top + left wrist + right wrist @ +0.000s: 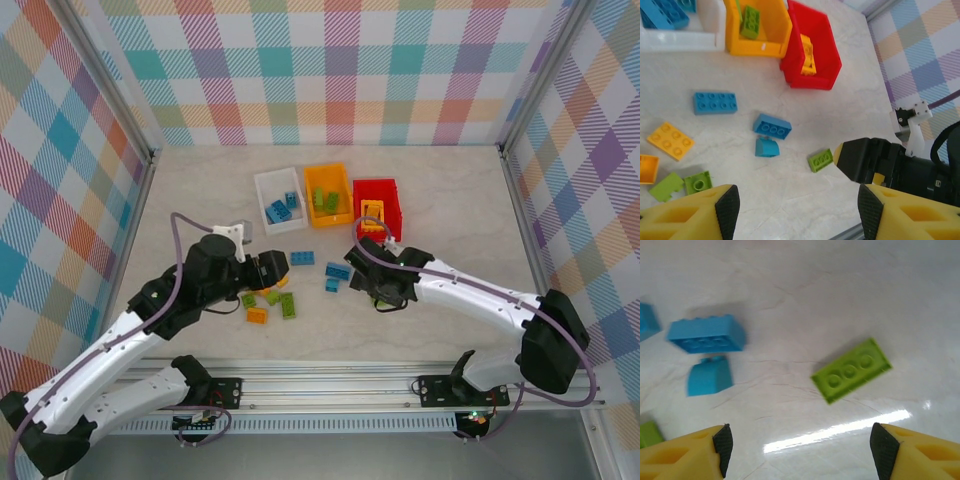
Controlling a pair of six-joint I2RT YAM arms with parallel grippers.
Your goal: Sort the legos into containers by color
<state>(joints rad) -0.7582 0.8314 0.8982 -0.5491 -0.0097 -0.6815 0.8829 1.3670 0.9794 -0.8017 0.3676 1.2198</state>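
Observation:
My right gripper turns and lowers onto the small green brick (382,304) (851,371) next, then closes across the brick's long sides.
The white bin (268,186) holds blue bricks, the orange bin (341,177) green ones, and the red bin (391,203) yellow ones. Loose blue bricks (302,258) (338,270) lie in front of the bins. Green (288,305) and orange bricks (257,315) lie nearer the left arm. My left gripper (797,210) is open and empty over bare table. My right gripper (802,450) is open above a small green brick (851,371), which lies just beyond its fingertips. The same green brick (820,160) sits beside the right gripper's fingers (865,160).
Two blue bricks (706,333) (710,376) lie left of the green one. An orange brick (670,141) and green pieces (697,181) lie near the left finger. Checked walls enclose the table (450,200). A metal rail (330,375) runs along the near edge.

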